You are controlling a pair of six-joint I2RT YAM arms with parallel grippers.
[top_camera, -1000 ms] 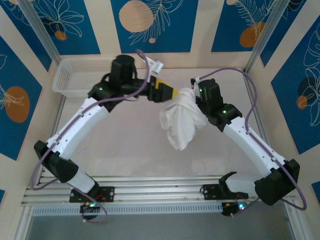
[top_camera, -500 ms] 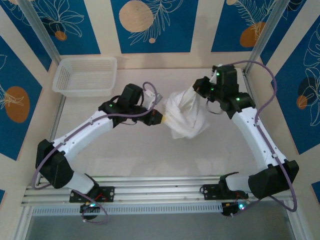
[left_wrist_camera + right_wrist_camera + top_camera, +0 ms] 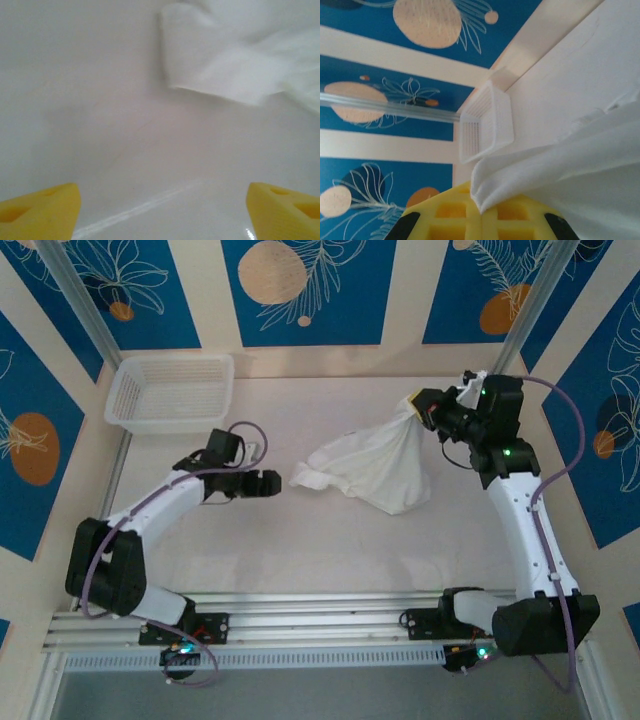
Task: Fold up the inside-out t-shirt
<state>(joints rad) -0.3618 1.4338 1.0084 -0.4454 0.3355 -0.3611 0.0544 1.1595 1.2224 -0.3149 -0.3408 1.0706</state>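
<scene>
The tabletop by the shirt's near corner (image 3: 397,528) is below and back of my right gripper, so my right gripper needs to move down and back to release the edge that is still hanging.
The white t-shirt (image 3: 372,465) hangs bunched from my right gripper (image 3: 428,410), which is raised at the back right and shut on a gathered edge of the cloth. The shirt drapes down and leftward, and its lower corner (image 3: 305,478) rests on the table. In the right wrist view the cloth (image 3: 570,170) comes out from between the closed yellow pads (image 3: 450,220). My left gripper (image 3: 266,483) sits low just left of that corner, open, touching nothing. Its wrist view shows the yellow fingertips (image 3: 40,207) wide apart over bare table, with the shirt (image 3: 220,65) ahead.
A white mesh basket (image 3: 170,392) stands at the back left corner, also seen in the right wrist view as the basket (image 3: 487,122). Patterned walls close in the table (image 3: 300,550) on three sides.
My left gripper has let go of the shirt, opened and drawn back to the left. The right gripper has carried the shirt farther right, stretching it out toward the table.
</scene>
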